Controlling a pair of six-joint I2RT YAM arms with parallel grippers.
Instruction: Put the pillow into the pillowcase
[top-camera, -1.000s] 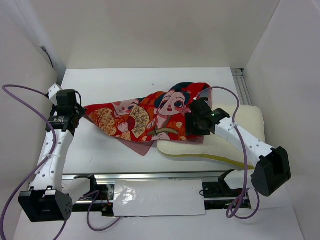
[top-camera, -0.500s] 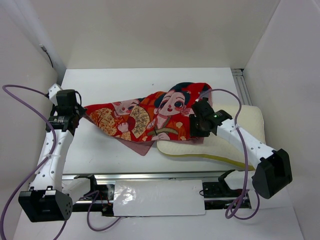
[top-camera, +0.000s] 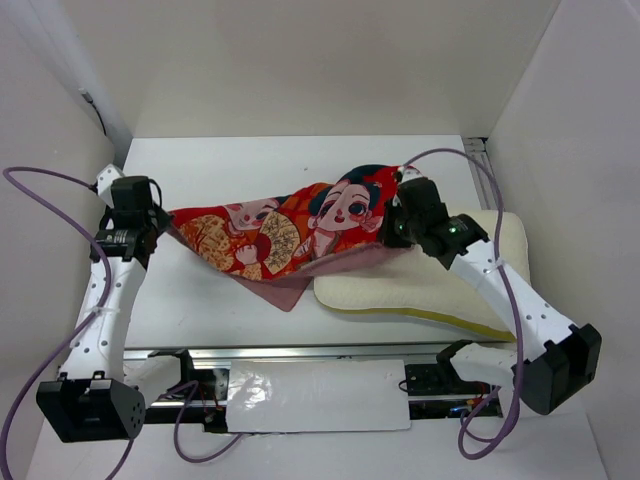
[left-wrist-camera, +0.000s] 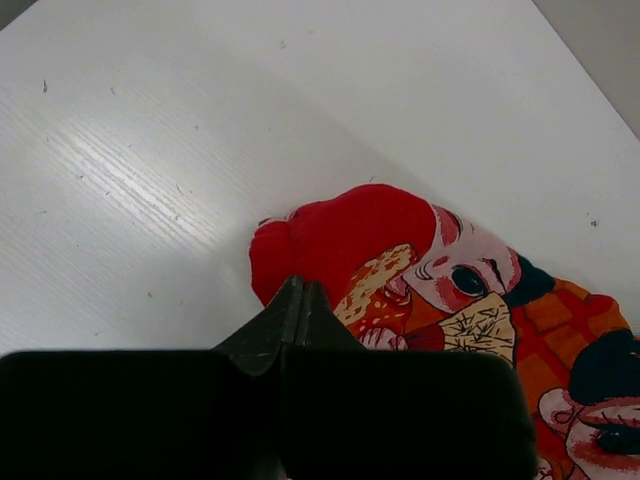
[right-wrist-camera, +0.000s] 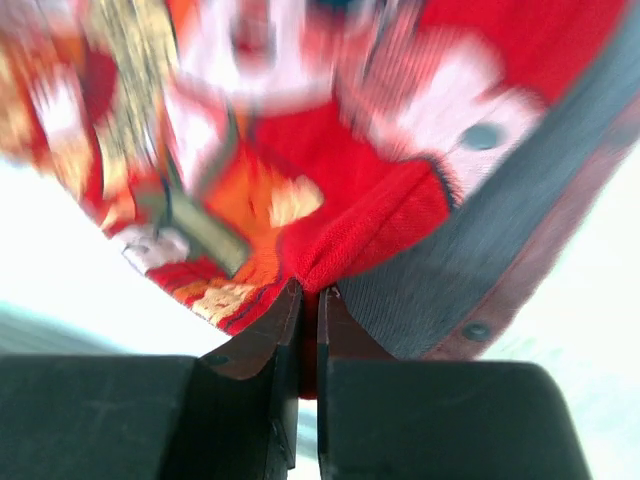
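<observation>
I will next raise my left gripper up and outward toward the far table corner by the plug to lift the lining that trails on the tabletop. Then I will release the case.
The red pillowcase with its cartoon figures lies stretched across the middle of the table. My left gripper is shut on its left corner; in the left wrist view the closed fingertips meet at the edge of the red fabric. My right gripper is shut on the right edge of the case and holds it raised. The right wrist view shows a red fold pinched between the jaws, with mauve-grey lining beside it. The cream pillow lies below and to the right, partly under the case and my right arm.
White walls close in the table on the left, back and right. An aluminium rail runs along the right back edge. Purple cables loop off both arms. A white sheet lies at the front edge between the arm bases.
My right gripper has closed on the pillowcase's right edge and moved up and back with it, lifting that edge off the pillow. The left arm has not moved.
</observation>
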